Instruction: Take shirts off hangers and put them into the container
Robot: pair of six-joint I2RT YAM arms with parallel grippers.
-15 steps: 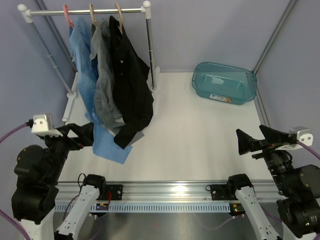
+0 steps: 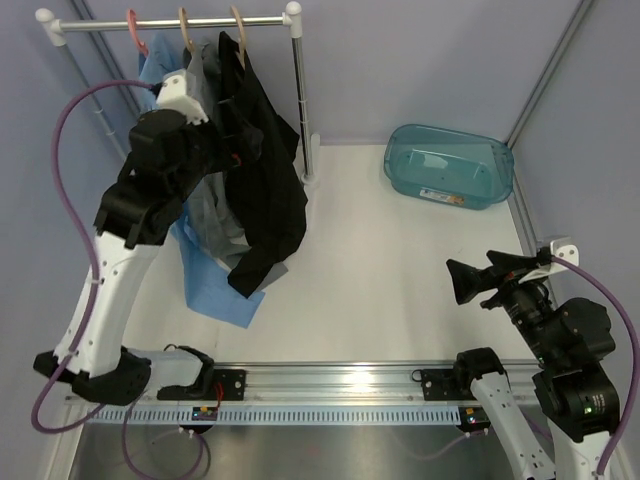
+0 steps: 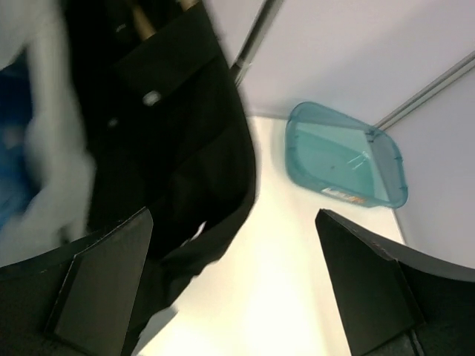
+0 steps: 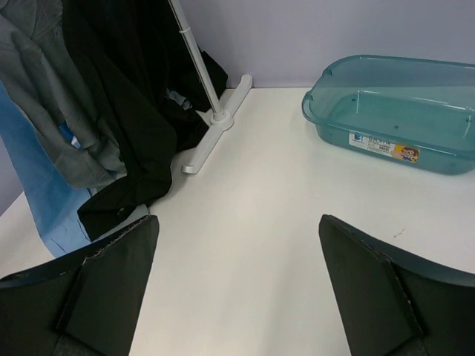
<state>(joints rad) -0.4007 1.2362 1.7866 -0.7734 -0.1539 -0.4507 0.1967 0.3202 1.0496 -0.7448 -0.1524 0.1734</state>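
Note:
My left gripper moves outward next and closes on the black shirt's upper part (image 2: 246, 84) (image 3: 172, 46) below its tan hanger, as that part hangs outward of the open fingers.
Three shirts hang on the rail at the back left: black (image 2: 265, 190), grey (image 2: 215, 215) and light blue (image 2: 215, 290), whose hem lies on the table. They hang from a pink hanger (image 2: 135, 30) and two tan hangers (image 2: 186, 28) (image 2: 238, 30). My left gripper (image 3: 234, 289) is raised beside the black shirt (image 3: 178, 126), open, with nothing between its fingers. The teal container (image 2: 450, 165) stands empty at the back right. My right gripper (image 2: 470, 280) hovers open over the near right of the table, facing the container (image 4: 393, 111).
The white-and-metal rail has an upright post (image 2: 300, 100) and a foot (image 4: 215, 130) between the shirts and the container. Frame poles run along the table's left and right sides. A metal track (image 2: 330, 385) lies along the near edge.
My left arm has swung up from low at the near left to the hanging shirts. My right gripper has shifted a little to the left.

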